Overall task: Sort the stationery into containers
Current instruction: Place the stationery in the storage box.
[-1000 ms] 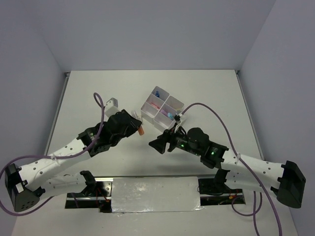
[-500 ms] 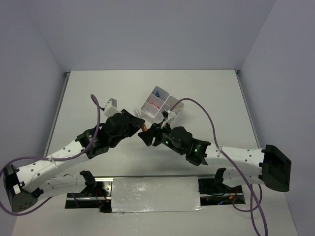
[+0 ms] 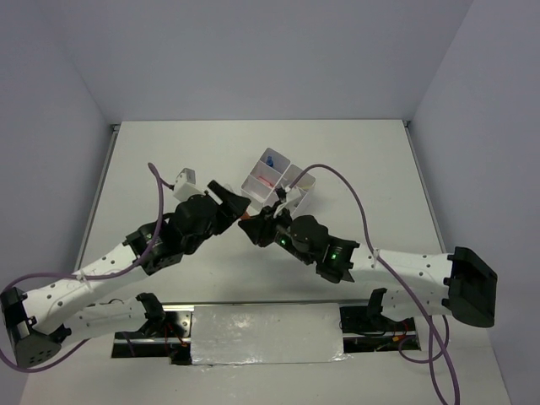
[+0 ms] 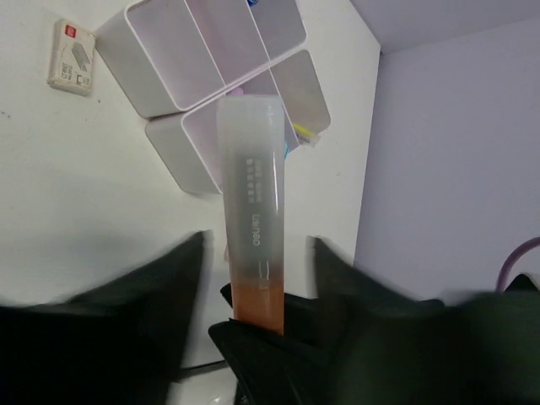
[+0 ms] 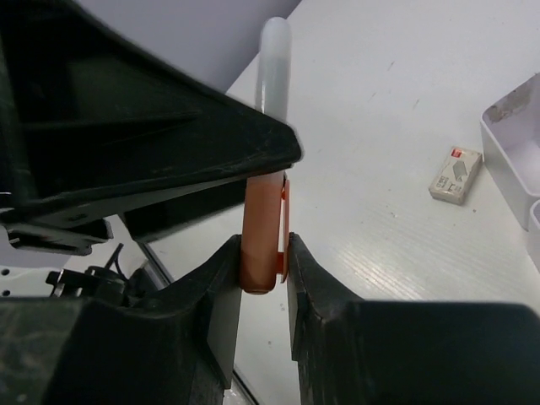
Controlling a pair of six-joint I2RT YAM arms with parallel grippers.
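Observation:
I will swing my right gripper outward, lower it over the container's middle section beside the yellow item and release the highlighter [image 3: 244, 218], as my open left gripper leaves the highlighter's body free.
An orange-capped highlighter [image 3: 244, 218] with a clear barrel hangs in the air between my two grippers, just in front of the white six-compartment container [image 3: 253, 182]. My right gripper [image 5: 263, 253] is shut on its orange end [image 5: 261, 228]. My left gripper [image 4: 257, 253] stands open around the highlighter's barrel [image 4: 251, 202], with a gap on each side of it. Inside the container I see a blue item [image 3: 270, 159] and a pink one [image 3: 266, 177]. A small white eraser [image 4: 72, 56] lies on the table beside the container [image 4: 135, 80].
The same eraser [image 5: 456, 175] lies flat a little left of the container's corner [image 5: 506, 143]. Something yellow [image 4: 308, 135] sticks out of one compartment. Both arms crowd the table's middle, and purple cables loop over them.
My right gripper moved in from the right and closed on the highlighter's orange end. My left gripper, which was holding the highlighter, has opened wide.

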